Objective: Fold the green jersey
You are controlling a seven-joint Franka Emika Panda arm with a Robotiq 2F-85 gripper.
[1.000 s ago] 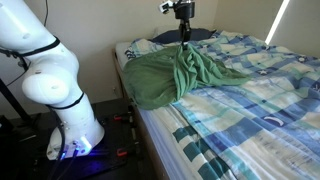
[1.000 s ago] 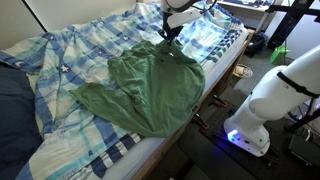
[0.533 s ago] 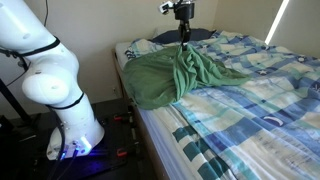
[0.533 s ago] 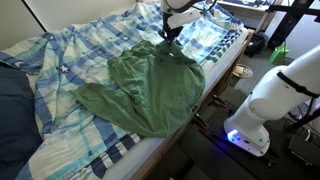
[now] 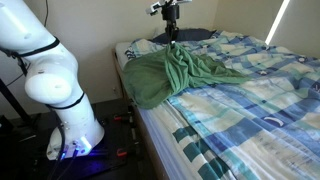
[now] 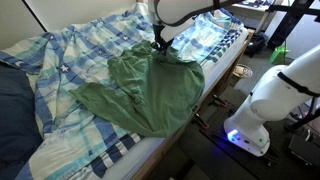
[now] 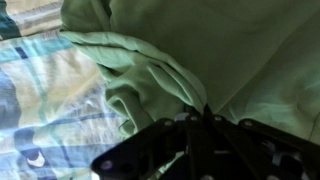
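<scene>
Next, my gripper shifts away from the bare checked bedspread, over the jersey's smooth part (image 5: 149, 78) (image 7: 228, 47), and lowers. The pinched fold still hangs raised above the rest of the jersey.
The green jersey (image 5: 170, 75) lies rumpled across the pillow end of the bed; it also spreads out in an exterior view (image 6: 145, 90) and fills most of the wrist view (image 7: 200, 50). My gripper (image 5: 171, 42) stands upright over the jersey's far edge, fingers shut on a pinched ridge of green fabric. It shows in an exterior view (image 6: 159, 46) at the jersey's upper corner. In the wrist view the closed fingertips (image 7: 205, 112) meet on a fold of the cloth.
A blue-white-green checked bedspread (image 5: 260, 90) covers the bed (image 6: 60, 60). A dark blue pillow (image 6: 12, 110) (image 5: 195, 34) lies at one end and shows behind the gripper. The robot base (image 5: 55, 90) stands beside the bed edge (image 6: 250, 110).
My gripper has moved sideways along the jersey's edge, dragging the pinched fold with it; the fabric ridge has shifted a little.
</scene>
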